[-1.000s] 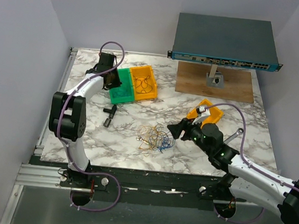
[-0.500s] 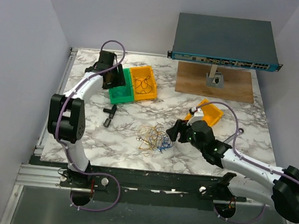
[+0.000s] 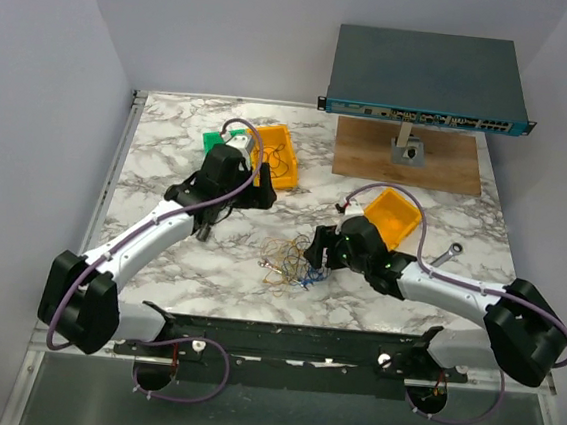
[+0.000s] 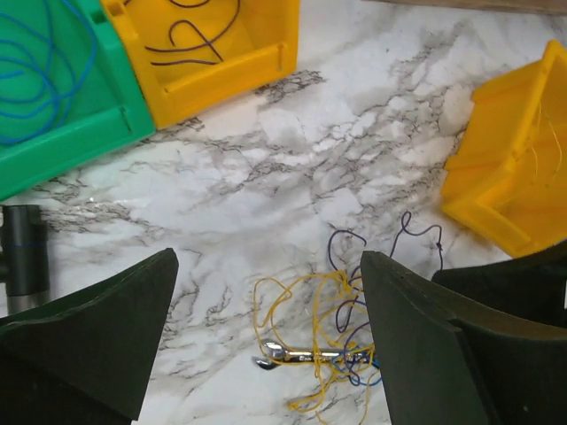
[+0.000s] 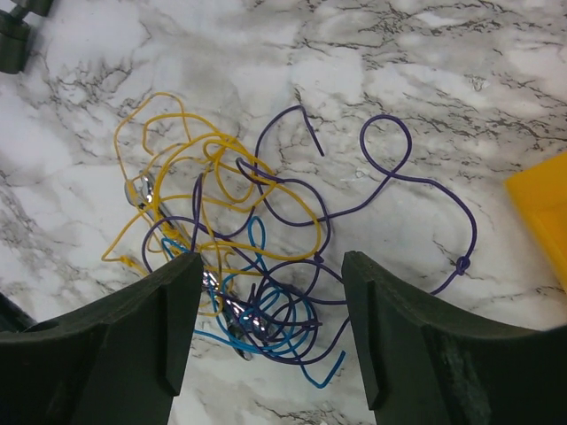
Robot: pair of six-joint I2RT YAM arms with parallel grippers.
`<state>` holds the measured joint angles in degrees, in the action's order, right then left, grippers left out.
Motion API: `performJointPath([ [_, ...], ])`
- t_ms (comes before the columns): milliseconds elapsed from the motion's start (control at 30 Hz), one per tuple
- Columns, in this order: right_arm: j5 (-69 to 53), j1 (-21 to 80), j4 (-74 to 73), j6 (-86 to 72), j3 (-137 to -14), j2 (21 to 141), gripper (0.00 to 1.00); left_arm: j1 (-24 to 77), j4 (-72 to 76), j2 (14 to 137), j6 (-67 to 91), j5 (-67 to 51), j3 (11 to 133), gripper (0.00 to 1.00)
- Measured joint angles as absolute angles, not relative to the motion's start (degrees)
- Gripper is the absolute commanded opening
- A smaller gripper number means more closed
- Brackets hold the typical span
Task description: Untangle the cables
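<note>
The robot will bring its right gripper outward and down onto the thin purple cable's far loop (image 5: 394, 162), because that bend lies on bare marble, clear of the yellow wires.
The cables (image 3: 294, 261) lie in a loose tangle of thin yellow, blue and dark purple wires on the marble table, wound round a small silver wrench (image 4: 310, 356). My right gripper (image 5: 270, 266) hangs open just above the tangle (image 5: 248, 257), touching nothing; in the top view it (image 3: 318, 251) sits at the tangle's right edge. My left gripper (image 4: 267, 292) is open and empty, above the table behind the tangle (image 4: 337, 336). In the top view the left gripper (image 3: 258, 192) is near the bins. A blue cable (image 4: 44, 71) lies in the green bin.
A green bin (image 4: 53, 133) and a yellow bin (image 4: 221, 62) holding a dark wire stand at the back left. Another yellow bin (image 3: 394, 215) sits right of centre, with a second wrench (image 3: 447, 253) beyond it. A black fitting (image 4: 22, 261) lies left. A network switch (image 3: 427, 81) stands on a wooden board (image 3: 439, 167).
My left arm swung from the green bin toward the table's middle and its jaws opened. My right gripper moved left and down onto the tangle's right side.
</note>
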<state>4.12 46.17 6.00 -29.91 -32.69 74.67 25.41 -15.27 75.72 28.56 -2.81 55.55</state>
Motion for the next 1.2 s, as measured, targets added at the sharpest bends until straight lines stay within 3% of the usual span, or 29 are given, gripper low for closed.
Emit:
performJointPath([
  [233,8.54,46.17,2.72,-28.32,-35.44,77.03,0.72,30.28,-11.2,73.49,27.59,-3.79,49.69,0.86],
  [600,15.25,44.69,-0.3,-24.77,-44.95,87.09,0.63,34.0,1.61,73.6,22.68,-11.46,38.68,0.83],
  [733,17.28,44.51,-1.58,-24.82,-44.97,90.87,0.51,34.0,5.74,73.25,21.58,-14.02,36.18,0.83],
  [767,17.85,44.51,-1.83,-24.86,-44.97,91.57,0.39,34.0,6.52,73.28,21.39,-14.85,36.05,0.83],
  [833,18.74,44.51,-2.26,-24.6,-44.99,92.53,0.03,34.0,8.03,73.28,21.19,-15.77,36.07,0.83],
  [1200,19.0,44.45,-7.35,-22.13,-49.45,85.3,0.01,34.0,11.7,73.28,20.99,-19.14,36.07,0.83],
])
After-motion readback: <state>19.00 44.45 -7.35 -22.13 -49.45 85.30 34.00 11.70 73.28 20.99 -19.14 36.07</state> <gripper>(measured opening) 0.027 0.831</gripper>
